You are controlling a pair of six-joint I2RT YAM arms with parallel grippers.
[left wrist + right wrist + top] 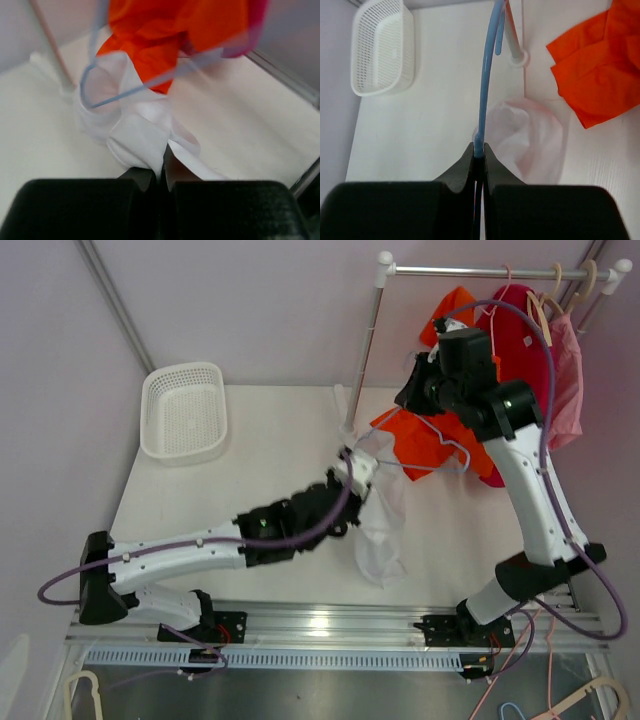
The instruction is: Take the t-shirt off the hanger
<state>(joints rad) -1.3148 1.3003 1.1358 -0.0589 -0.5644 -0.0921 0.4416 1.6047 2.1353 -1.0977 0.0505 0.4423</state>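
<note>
My right gripper rises outward next, hooks the hanger over the bar's bare end (430, 271) and releases it, since that end lies above and outward of the gripper.
The white t-shirt (380, 530) droops from a thin light-blue wire hanger (452, 447) down onto the table. My left gripper (352, 465) is shut on a bunched fold of the t-shirt (140, 135) near its top; in the left wrist view the left gripper (161, 172) pinches the white cloth just below the hanger (130, 90). My right gripper (415, 392) holds the hanger up beside the rack. The right wrist view shows the right gripper (479, 152) shut on the hanger's blue wire (485, 90), with the t-shirt (530, 135) below it.
An orange garment (430, 445) hangs right by the hanger, partly behind it. A clothes rack pole (365, 350) and rail (480, 272) carry red (525, 335) and pink (568, 380) garments and spare hangers. A white basket (185, 412) stands at the far left.
</note>
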